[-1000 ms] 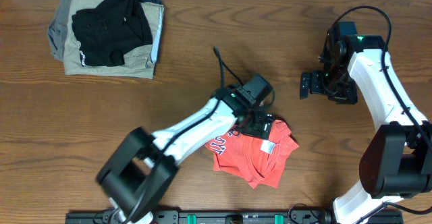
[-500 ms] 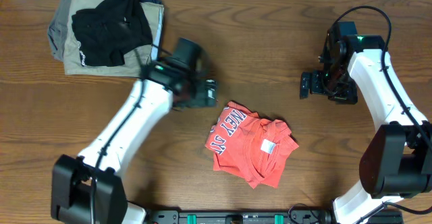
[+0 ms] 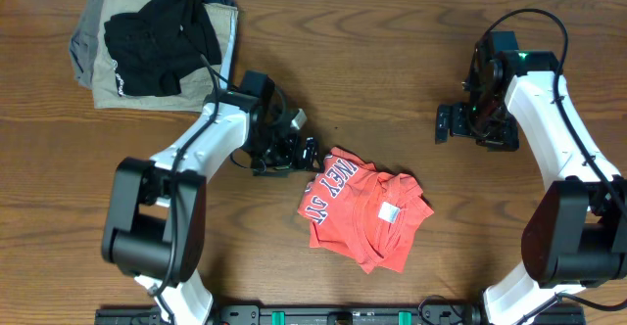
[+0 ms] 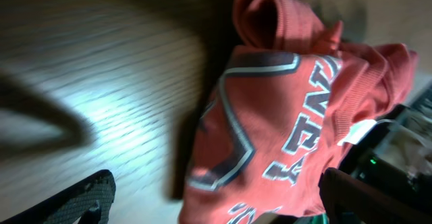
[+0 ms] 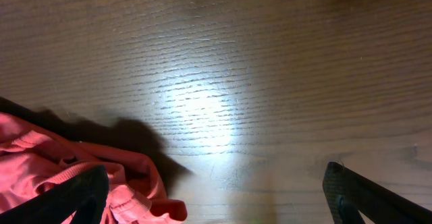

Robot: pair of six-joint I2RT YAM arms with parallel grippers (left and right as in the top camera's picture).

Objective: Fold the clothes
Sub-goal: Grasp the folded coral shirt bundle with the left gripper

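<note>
Next I will shift my left gripper across and lower the open fingers onto the shirt's lettered edge (image 3: 319, 182) (image 4: 226, 146), which lies below it and to its right in the overhead view.
The clothes, a red-orange T-shirt (image 3: 364, 217), lie crumpled in a loose fold at the front centre of the table. Dark block lettering outlined in white faces up on the shirt's left part, and a small white label (image 3: 389, 212) shows. My left gripper (image 3: 306, 154) is open just off the shirt's upper left edge and holds nothing. In the left wrist view the lettered shirt (image 4: 290, 109) fills the space ahead of the open left gripper (image 4: 223, 210). My right gripper (image 3: 443, 124) stands open at the right, apart from the shirt. The right wrist view catches a shirt edge (image 5: 61, 173) at lower left.
A pile of khaki and grey folded garments (image 3: 103, 70) with a black garment (image 3: 157, 36) on top sits at the back left corner. Bare wooden table (image 3: 392, 61) lies between the two arms. The right arm's base stands at the front right.
The left arm lifted off the shirt, swung toward the back left, and has come back down beside the shirt's upper left edge. The shirt now lies uncovered. The right arm has not moved.
</note>
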